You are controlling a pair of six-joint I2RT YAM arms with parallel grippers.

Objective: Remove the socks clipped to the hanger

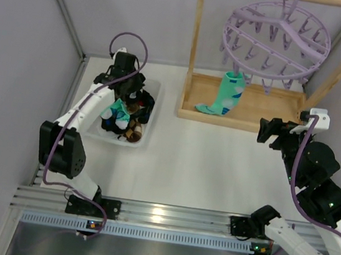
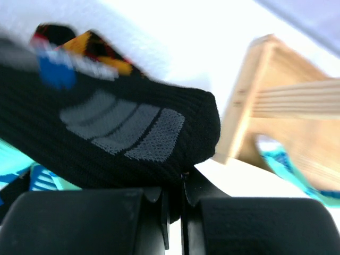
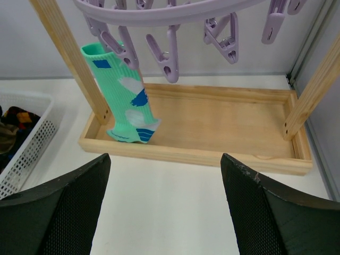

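The robot's left gripper next needs to move down toward the heap of socks in the white basket below it and let go of the black sock point(image 2: 122, 139) where others already lie.
One mint-green sock point(image 1: 228, 95) with white and blue patches hangs from a clip of the pale-purple hanger point(image 1: 277, 36), its toe down in the wooden rack's base. It also shows in the right wrist view point(image 3: 125, 101), under the hanger ring point(image 3: 159, 15). My right gripper point(image 1: 272, 131) is open and empty, in front of the rack and apart from the sock; its fingers point(image 3: 58, 212) stand wide. My left gripper point(image 1: 131, 92) is over the white basket, shut on a black sock point(image 2: 122, 139) with grey patches. Other socks point(image 1: 120, 116) lie in the basket.
The white basket point(image 1: 151, 103) stands at the back left. The wooden rack frame point(image 1: 247, 115) with its tray base stands at the back right, its posts rising beside the hanger. A grey wall closes the left side.
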